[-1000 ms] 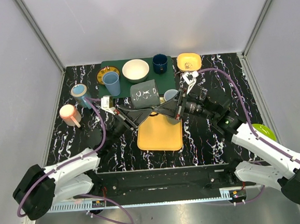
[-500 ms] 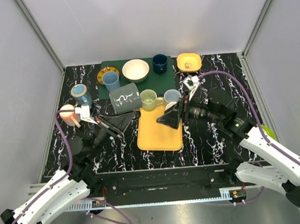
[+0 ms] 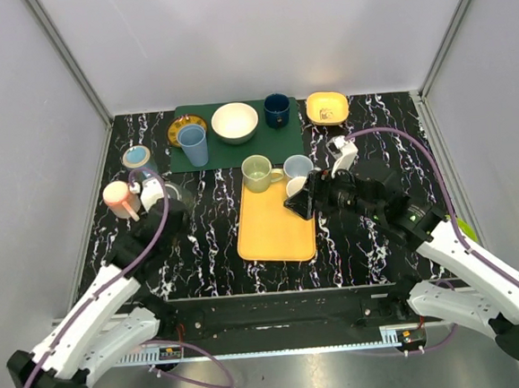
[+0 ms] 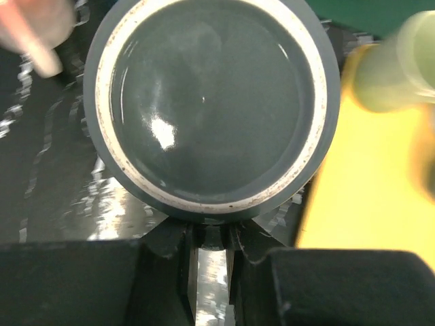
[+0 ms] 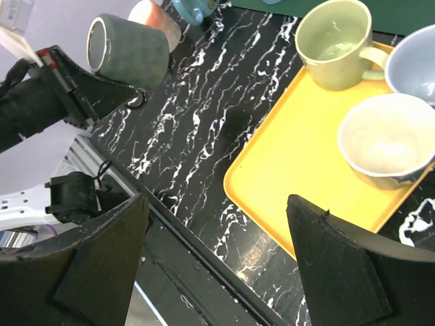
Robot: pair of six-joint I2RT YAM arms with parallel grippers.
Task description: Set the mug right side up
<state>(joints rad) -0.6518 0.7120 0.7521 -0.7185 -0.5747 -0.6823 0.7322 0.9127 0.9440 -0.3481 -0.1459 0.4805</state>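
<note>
The robot's left gripper will tip downward next and lower the grey mug beside the pink cup, then let go of it.
The grey mug hangs in the air on its side over the left of the table. My left gripper is shut on the handle at its underside. In the left wrist view the mug fills the frame, its round end with a pale ring facing the camera, above my left gripper. From above, the left wrist hides most of the mug. My right gripper stands open and empty over the yellow tray's far right corner. In its own view the right gripper has its fingers wide apart.
The yellow tray lies mid-table with a green mug, a pale blue cup and a white cup at its far end. A pink cup and a teal cup stand left. The green mat holds dishes.
My right gripper let go of the mug, opened wide and drew back. The left arm carried the mug from beside the tray leftward, close to the pink cup.
</note>
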